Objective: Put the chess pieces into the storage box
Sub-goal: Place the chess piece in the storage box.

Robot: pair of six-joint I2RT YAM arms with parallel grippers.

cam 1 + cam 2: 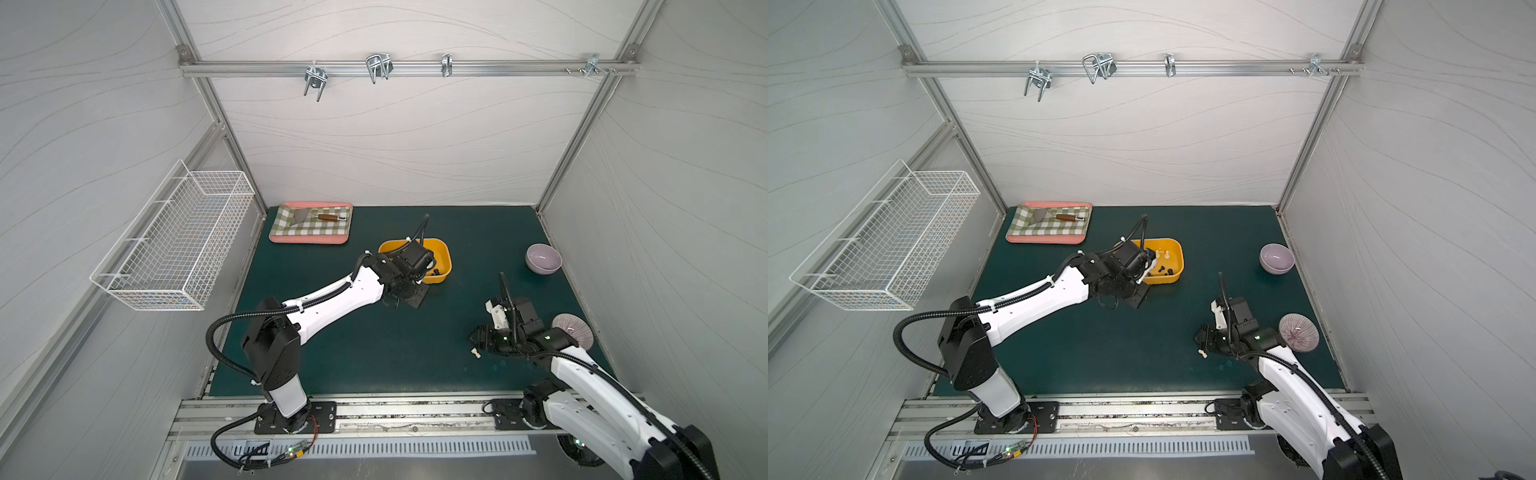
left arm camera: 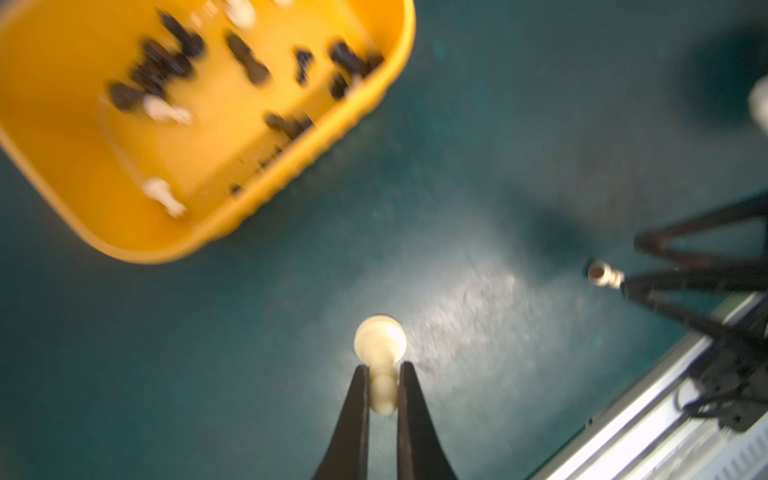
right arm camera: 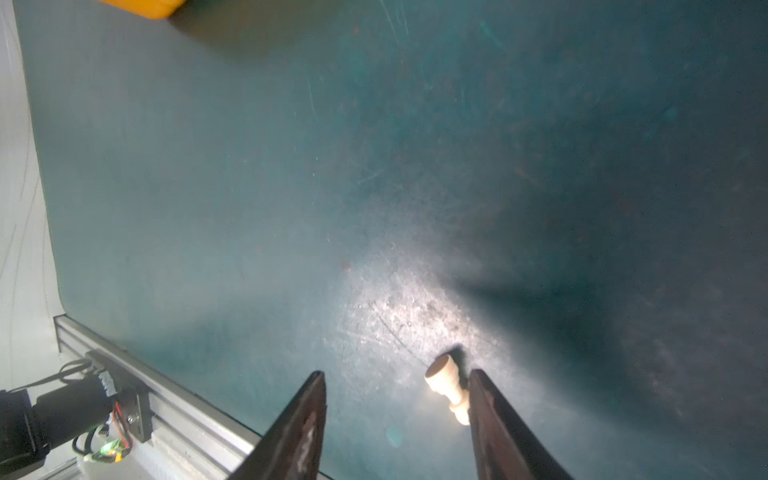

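The piece in my left gripper still hangs outside the box, so I need to carry it outward past the box's near rim, above the bottom of the box beside the far cream pieces, and release it.
The yellow storage box [image 1: 444,251] [image 1: 1178,258] [image 2: 124,245] sits mid-table and holds several black and cream chess pieces [image 2: 249,62] [image 1: 1160,270]. My left gripper [image 2: 384,370] is shut on a cream chess piece [image 2: 380,345], held over the green mat beside the box. In both top views its jaws are hidden under the left wrist [image 1: 399,274]. My right gripper [image 3: 397,376] [image 1: 478,334] is open, low over the mat. Another cream chess piece [image 3: 446,384] [image 1: 601,353] [image 1: 1203,354] [image 2: 602,274] lies on its side between the fingers, close against one finger [image 3: 494,415].
A pink-rimmed checkered tray [image 1: 286,239] with a small trowel lies at the back left. A white wire basket [image 1: 174,245] hangs on the left wall. A lilac bowl [image 1: 543,258] and a ribbed purple dish [image 1: 575,330] stand along the right side.
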